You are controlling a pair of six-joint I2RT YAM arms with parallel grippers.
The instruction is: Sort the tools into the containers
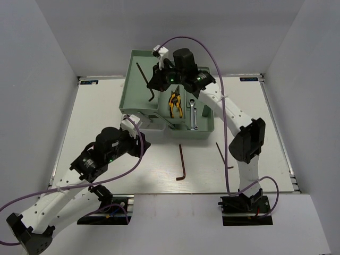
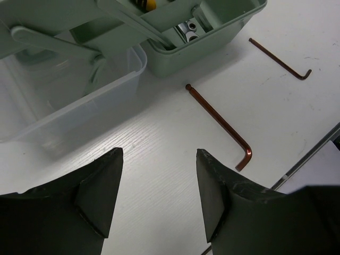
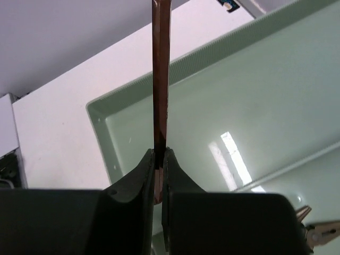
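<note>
My left gripper goes down and to the right in the top view next, onto the nearer hex key's body (image 1: 182, 160) (image 2: 219, 120), since it lies uncovered on the tabletop.
The mint-green toolbox (image 1: 204, 129) stands at the table's far middle. Its middle tray holds yellow-black pliers (image 1: 175, 104) and its bin two silver wrenches (image 1: 194, 118). My right gripper (image 1: 157, 79) is shut on a dark brown hex key (image 1: 144, 78) and holds it above the upper tray (image 1: 133, 74). In the right wrist view the key (image 3: 161, 79) rises from between the closed fingers (image 3: 139, 175) over the tray floor (image 3: 255, 101). Two more hex keys (image 1: 181, 162) (image 1: 223, 155) lie on the table. My left gripper (image 1: 140, 139) is open and empty, left of the nearer key (image 2: 220, 125).
The translucent open box (image 2: 69, 90) lies at the toolbox's near left, just ahead of my left gripper (image 2: 159, 154). The farther hex key (image 2: 279, 59) lies near the bin's front wall (image 2: 212, 45). The table's front edge runs close in front of the keys. White walls enclose the table.
</note>
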